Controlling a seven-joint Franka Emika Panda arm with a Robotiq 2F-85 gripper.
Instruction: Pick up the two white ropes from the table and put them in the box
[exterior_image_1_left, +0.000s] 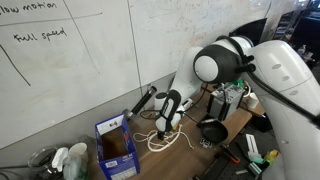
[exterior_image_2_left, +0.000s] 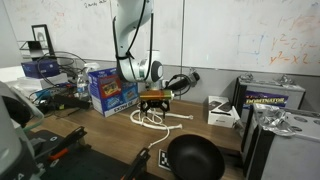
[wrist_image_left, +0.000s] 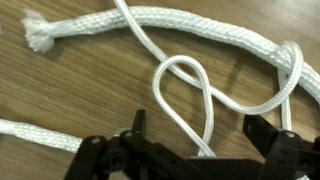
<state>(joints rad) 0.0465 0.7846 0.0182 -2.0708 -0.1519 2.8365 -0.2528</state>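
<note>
My gripper has the neck of the loop (wrist_image_left: 206, 149) between its fingers, where both parts of the loop meet. It should stay low and close its fingers there.
The two white ropes lie tangled on the brown table (wrist_image_left: 70, 85). In the wrist view a thick braided rope (wrist_image_left: 150, 22) with a frayed end runs across the top, and a thinner cord (wrist_image_left: 185, 90) loops over it. My gripper (wrist_image_left: 195, 135) is open just above them, its two black fingers either side of the thin loop. In both exterior views the gripper (exterior_image_1_left: 168, 118) (exterior_image_2_left: 152, 101) is low over the rope pile (exterior_image_1_left: 165, 140) (exterior_image_2_left: 150, 120). The blue box (exterior_image_1_left: 116, 148) (exterior_image_2_left: 110, 90) stands beside the pile, open-topped.
A black bowl-like pan (exterior_image_1_left: 212, 131) (exterior_image_2_left: 193, 157) sits on the table near the ropes. Grey electronic boxes, tools and black cables crowd the table ends (exterior_image_2_left: 275, 100). A whiteboard wall (exterior_image_1_left: 80, 50) stands behind the table.
</note>
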